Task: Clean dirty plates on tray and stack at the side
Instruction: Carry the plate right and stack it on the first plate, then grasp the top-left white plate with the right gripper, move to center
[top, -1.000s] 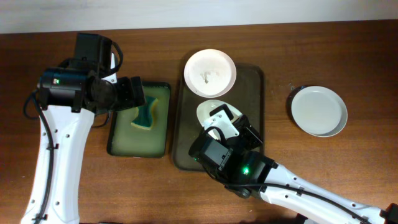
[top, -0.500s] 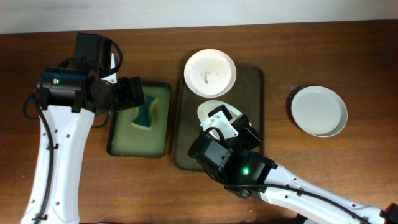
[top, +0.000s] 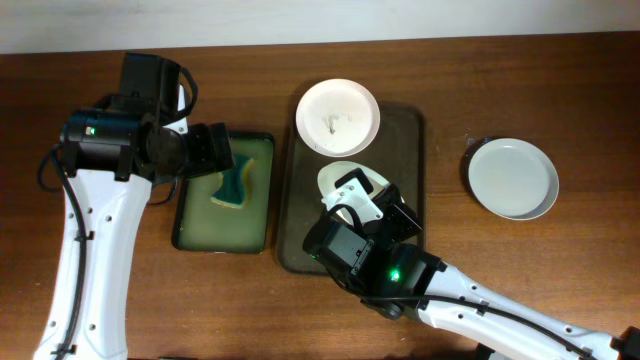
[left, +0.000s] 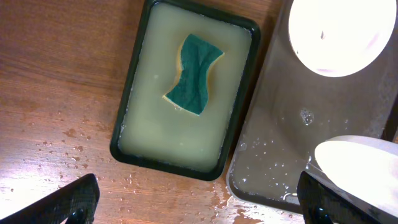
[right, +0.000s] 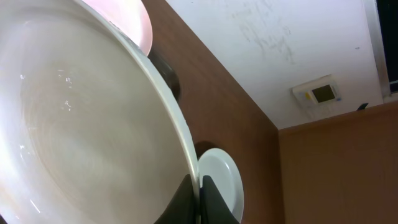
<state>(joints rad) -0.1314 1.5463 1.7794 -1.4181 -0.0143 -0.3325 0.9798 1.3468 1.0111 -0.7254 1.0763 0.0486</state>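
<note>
My right gripper goes to the right in the overhead view and down next, releasing its plate onto the third, clean plate (top: 513, 179), because that one lies off the tray.
The dark tray (top: 412, 165) holds a white plate with a small dark smear (top: 338, 117) at its far end. My right gripper (top: 362, 200) is shut on the rim of a second white plate (top: 343, 177), holding it tilted above the tray's middle. In the right wrist view its fingers (right: 200, 190) pinch that plate (right: 81, 124). A third, clean plate (top: 513, 178) lies on the table to the right. My left gripper (top: 215, 150) is open and empty above the small tray (left: 245, 81) with a green-and-yellow sponge (left: 194, 74).
The small black-rimmed tray (top: 190, 225) holds pale soapy water and lies left of the dark tray. Water drops wet the wooden table (left: 62, 93) near both trays. The right arm's body covers the tray's near end.
</note>
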